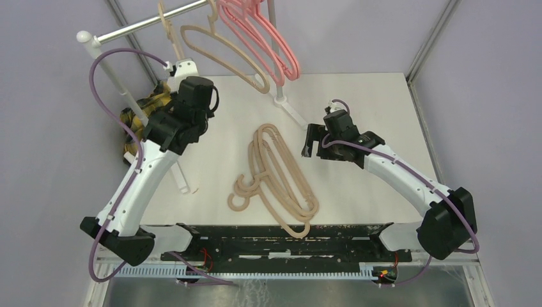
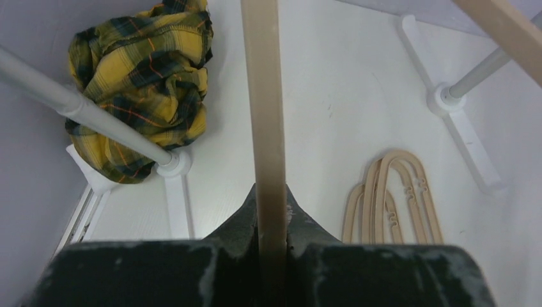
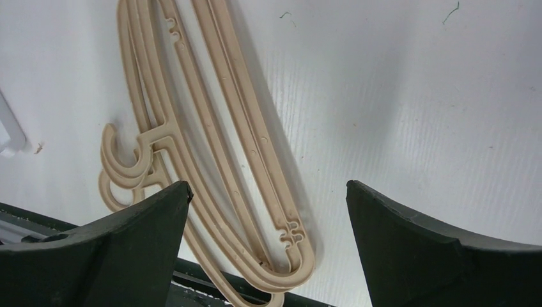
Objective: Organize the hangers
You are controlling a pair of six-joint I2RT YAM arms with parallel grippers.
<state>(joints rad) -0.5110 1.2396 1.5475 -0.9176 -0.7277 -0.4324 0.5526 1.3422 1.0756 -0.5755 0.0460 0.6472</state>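
I should next move my left gripper outward and to the right in the top view, beside the hanging beige hanger [image 1: 224, 65] [image 2: 503, 33], and let go there, because bare rod separates both beige hangers.
My left gripper [image 2: 270, 192] is shut on the thin bar of a beige hanger [image 2: 262, 96], which it holds up by the rack rod; in the top view this hanger [image 1: 167, 32] is seen edge-on above the gripper [image 1: 177, 71]. Another beige hanger [image 1: 224, 54] and a few salmon-pink hangers [image 1: 262, 38] hang on the rod. A pile of beige hangers [image 1: 275, 173] lies flat mid-table, and also shows in the left wrist view [image 2: 390, 192] and the right wrist view [image 3: 211, 128]. My right gripper [image 1: 313, 141] is open and empty, just right of and above the pile [image 3: 267, 185].
A yellow-black plaid cloth [image 1: 144, 109] lies bunched by the rack's left pole [image 2: 83, 109]. The rack's white right foot [image 1: 287, 109] stands on the table behind the pile. A black rail [image 1: 275, 233] runs along the table's near edge.
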